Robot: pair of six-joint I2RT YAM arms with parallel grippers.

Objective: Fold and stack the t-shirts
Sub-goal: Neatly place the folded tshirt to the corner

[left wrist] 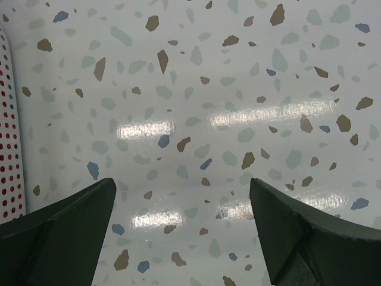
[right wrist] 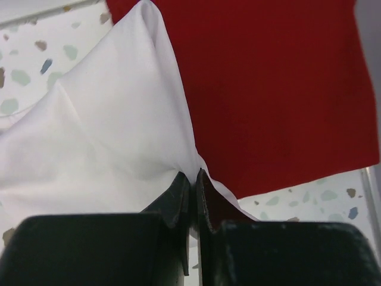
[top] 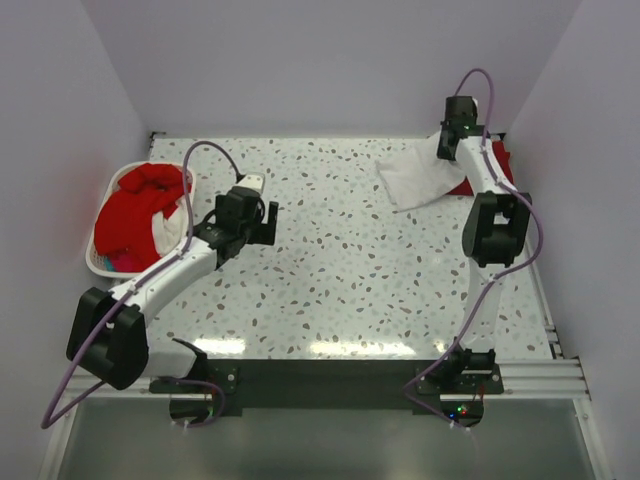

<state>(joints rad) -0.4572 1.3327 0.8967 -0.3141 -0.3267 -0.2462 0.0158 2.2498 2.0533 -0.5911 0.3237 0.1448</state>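
Observation:
The flat red t-shirt's side by the wall (top: pixel 502 160) (right wrist: pixel 341 98) is still uncovered, so my right gripper needs to go toward the right in the top view next, over that part.
A white t-shirt (top: pixel 418 180) is spread out flat at the far right of the table, one edge held up, partly over a flat red t-shirt (top: pixel 468 184). My right gripper (top: pixel 449 143) is shut on an edge of the white t-shirt (right wrist: pixel 113 137), with the red t-shirt (right wrist: pixel 274 89) lying flat just beyond it. More red t-shirts (top: pixel 135 210) are heaped in the white basket (top: pixel 99 262) at the left. My left gripper (top: pixel 258 208) is open and empty above bare table, its fingers (left wrist: pixel 65 232) wide apart.
The basket's dotted wall (left wrist: pixel 11 149) shows at the left edge of the left wrist view. The speckled table (top: pixel 330 260) has walls on the left, right and back. The right arm (top: pixel 492 225) reaches along the right edge.

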